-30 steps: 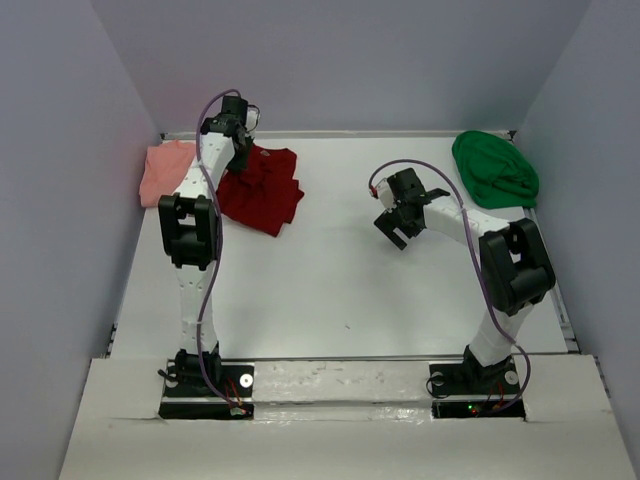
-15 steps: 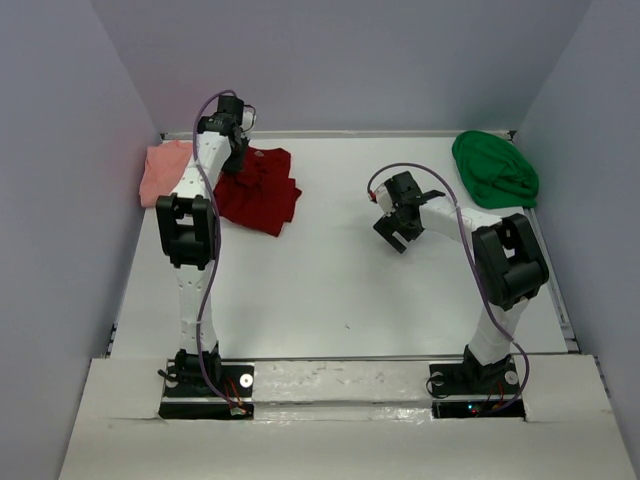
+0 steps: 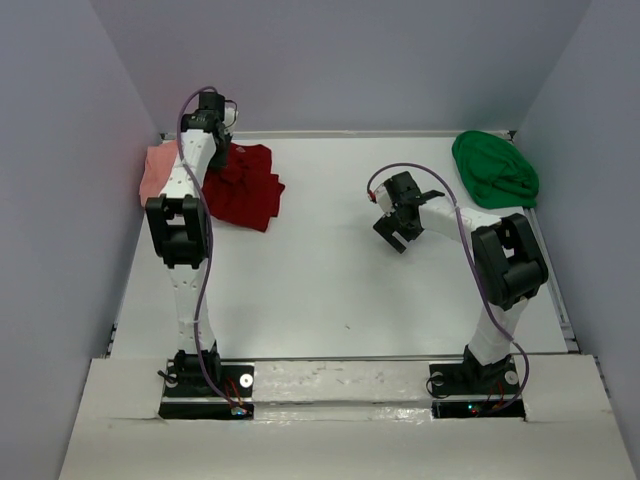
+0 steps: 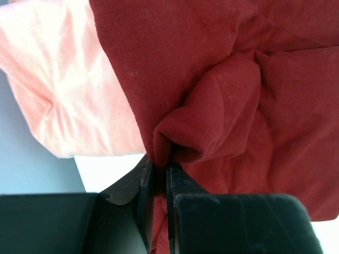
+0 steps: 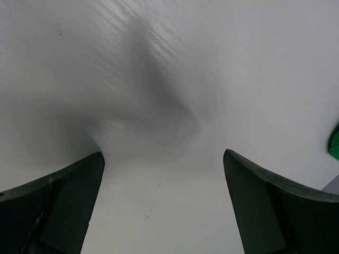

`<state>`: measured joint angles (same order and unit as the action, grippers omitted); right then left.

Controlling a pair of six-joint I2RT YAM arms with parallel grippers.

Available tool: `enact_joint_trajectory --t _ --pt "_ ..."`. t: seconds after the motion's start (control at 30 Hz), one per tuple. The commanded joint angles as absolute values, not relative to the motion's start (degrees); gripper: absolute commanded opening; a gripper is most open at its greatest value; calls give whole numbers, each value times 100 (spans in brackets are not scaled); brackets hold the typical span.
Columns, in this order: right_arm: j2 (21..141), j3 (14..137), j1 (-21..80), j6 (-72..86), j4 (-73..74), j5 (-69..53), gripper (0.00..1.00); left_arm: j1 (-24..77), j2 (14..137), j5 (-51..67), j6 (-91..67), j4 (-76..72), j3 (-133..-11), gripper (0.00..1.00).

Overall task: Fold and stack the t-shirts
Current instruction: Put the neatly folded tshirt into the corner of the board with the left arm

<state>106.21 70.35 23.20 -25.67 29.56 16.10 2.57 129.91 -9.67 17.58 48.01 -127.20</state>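
Pink cloth lies uncovered to the left in the top view, so the left gripper needs to go there next, over the salmon-pink t-shirt [image 3: 155, 170] [image 4: 71, 92], and release the fold of the red shirt.
The dark red t-shirt [image 3: 243, 186] lies bunched at the back left of the table, partly over the salmon-pink t-shirt [image 3: 155, 170]. My left gripper [image 3: 212, 150] is shut on a fold of the dark red shirt [image 4: 222, 106], pinched between its jaws [image 4: 158, 169]; the pink shirt [image 4: 63, 79] shows to its left in the left wrist view. The bright green t-shirt [image 3: 493, 170] lies crumpled at the back right. My right gripper [image 3: 398, 222] is open and empty above bare table [image 5: 164, 159], left of the green shirt.
The white table [image 3: 340, 270] is bounded by grey walls on the left, back and right. A sliver of green cloth [image 5: 335, 142] shows at the right edge of the right wrist view.
My left gripper has moved left and back, dragging the dark red shirt toward the pink one. My right gripper shifted slightly, then held still.
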Motion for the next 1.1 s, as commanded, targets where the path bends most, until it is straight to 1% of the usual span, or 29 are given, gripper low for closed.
enact_joint_trajectory --t 0.0,0.2,0.37,0.8,1.07 --pt "10784 7058 2303 -2496 3006 1556 100 79 12392 -1081 2013 4825 -13192 0" --pt "10925 7075 2303 -2479 3058 1582 100 44 12375 -1134 2074 4869 -13421 0" --pt "10960 7110 2303 -2479 3146 1406 100 -237 12323 -1125 2101 4790 -13544 0" --pt "11144 7154 2303 -2479 3243 1406 100 -527 12147 -1125 2276 4605 -13684 0" --pt "11232 7163 2355 -2487 3296 1406 100 -642 12050 -1081 2311 4544 -13562 0"
